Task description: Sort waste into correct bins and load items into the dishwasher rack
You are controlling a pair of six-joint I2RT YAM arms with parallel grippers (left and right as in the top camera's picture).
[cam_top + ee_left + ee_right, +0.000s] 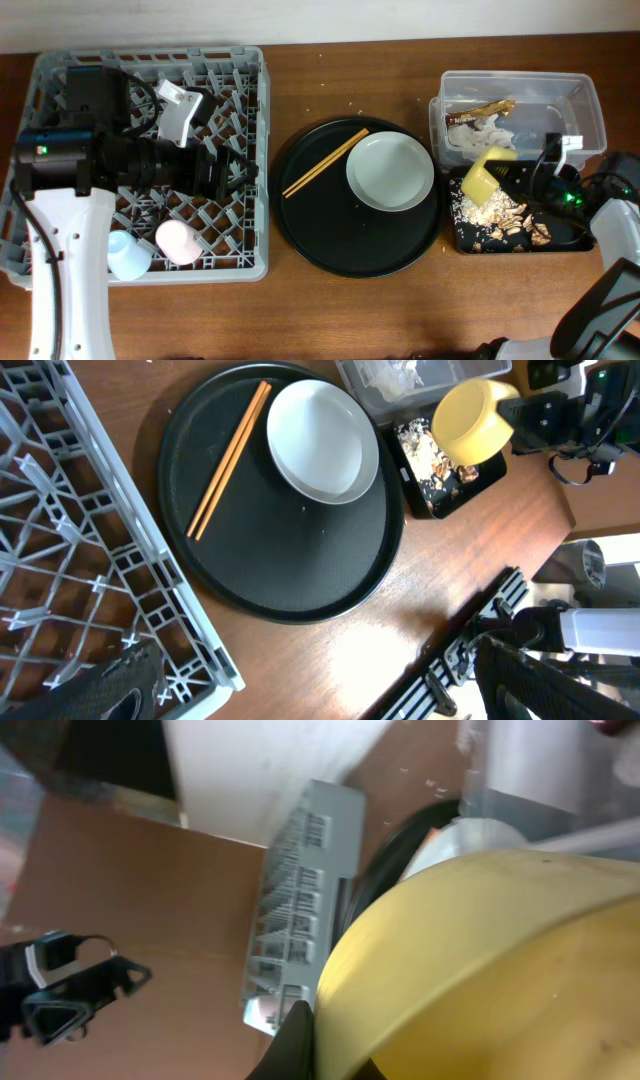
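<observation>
My right gripper levels the bowl (487,172) next and moves across and down to release, as the round tray's bare part (334,240) is below it and left in the overhead view.
My right gripper (522,178) is shut on the rim of the yellow bowl (487,172), holding it tilted over the small black tray (470,240), which holds tan food scraps (492,212). The bowl fills the lower right of the right wrist view (480,970). The clear tub (585,100) holds white tissue (490,128) and a brown wrapper (485,110). The grey plate (390,172) and chopsticks (325,162) lie on the round black tray (330,245). My left gripper (232,172) is open and empty over the grey rack (255,110), where the pink cup (178,241) and blue cup (130,255) sit.
The left wrist view shows the plate (318,442), chopsticks (228,460), the rack's corner (180,620) and the table's front edge (470,640). Crumbs dot the wood behind the round tray. Cables trail by the right arm (610,215).
</observation>
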